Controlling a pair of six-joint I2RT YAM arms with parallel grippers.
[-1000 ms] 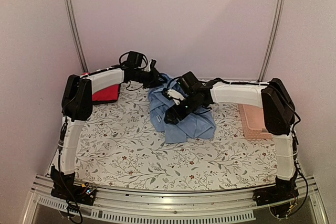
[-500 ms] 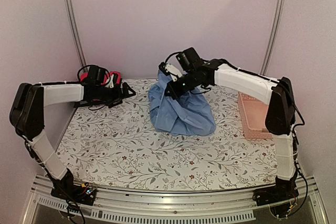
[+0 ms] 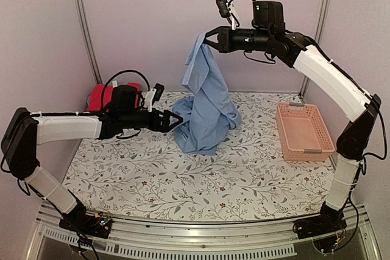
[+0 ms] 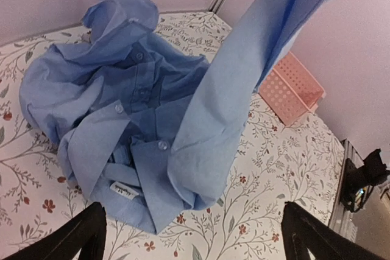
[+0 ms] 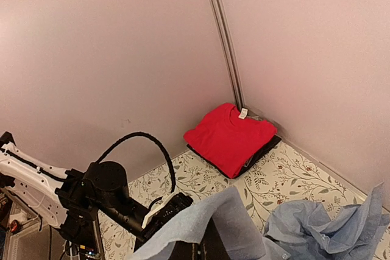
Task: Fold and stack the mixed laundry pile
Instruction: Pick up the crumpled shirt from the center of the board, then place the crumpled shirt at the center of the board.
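Note:
The shirt's hanging length [image 3: 208,95] [image 4: 210,123], held up by my right gripper, is to my left gripper's right in the top view, so next I move that way onto it.
The light blue shirt [image 3: 206,114] hangs by one edge from my right gripper [image 3: 207,39], which is shut on the cloth high above the table's back middle. Its lower part lies crumpled on the tablecloth. In the right wrist view the blue cloth [image 5: 201,223] bunches over my right gripper [image 5: 210,246]. My left gripper [image 3: 175,121] is open, well above the table, just left of the crumpled shirt. In the left wrist view the shirt [image 4: 134,101] fills the middle, ahead of the wide-apart left gripper [image 4: 195,235]. A folded red garment [image 5: 228,135] lies on a dark one in the back left corner.
A pink slatted basket [image 3: 303,131] stands at the right side of the floral tablecloth [image 3: 183,181]; it also shows in the left wrist view as the pink basket [image 4: 291,89]. The red garment [image 3: 100,97] sits behind the left arm. Walls close the back and sides.
My right gripper has risen high with an edge of the blue shirt, stretching it upward. The left arm has drawn back to the left of the shirt, jaws open.

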